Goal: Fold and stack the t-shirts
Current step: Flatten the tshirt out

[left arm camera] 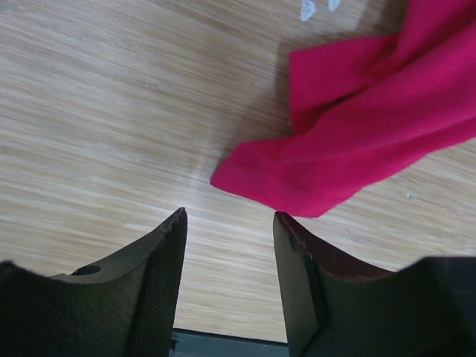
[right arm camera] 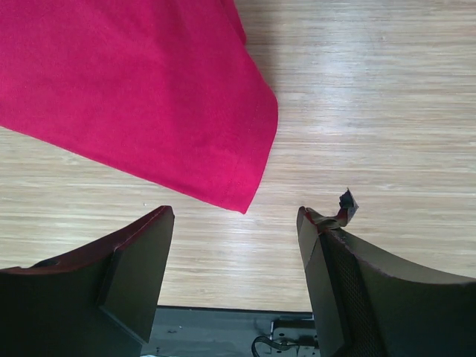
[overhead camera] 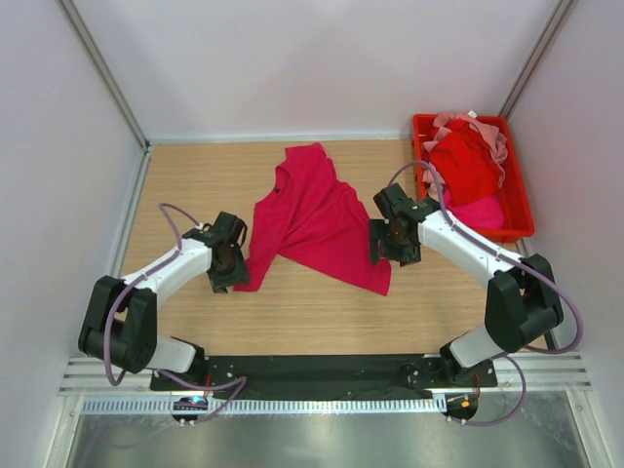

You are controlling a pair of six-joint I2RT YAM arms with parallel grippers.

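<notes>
My right gripper will move down onto the t-shirt's near corner on the bin's side (overhead camera: 383, 288) (right arm camera: 239, 201) and close on the t-shirt, because that corner points between my open fingers.
A crimson-magenta t-shirt (overhead camera: 312, 219) lies spread and rumpled on the wooden table. Its near left corner (left arm camera: 297, 186) lies just beyond my left gripper (left arm camera: 229, 217), which is open with nothing between its fingers. Its near right corner (right arm camera: 245, 201) lies just ahead of my right gripper (right arm camera: 236, 212), also open and empty. In the top view the left gripper (overhead camera: 226, 278) hangs at the cloth's lower left edge and the right gripper (overhead camera: 382, 252) at its lower right edge. More t-shirts, red (overhead camera: 468, 166) and pale pink (overhead camera: 497, 141), are heaped in the bin.
A rigid red plastic bin (overhead camera: 517, 210) stands at the back right against the wall. White walls enclose the table on three sides. The black mounting rail (overhead camera: 322, 370) runs along the near edge.
</notes>
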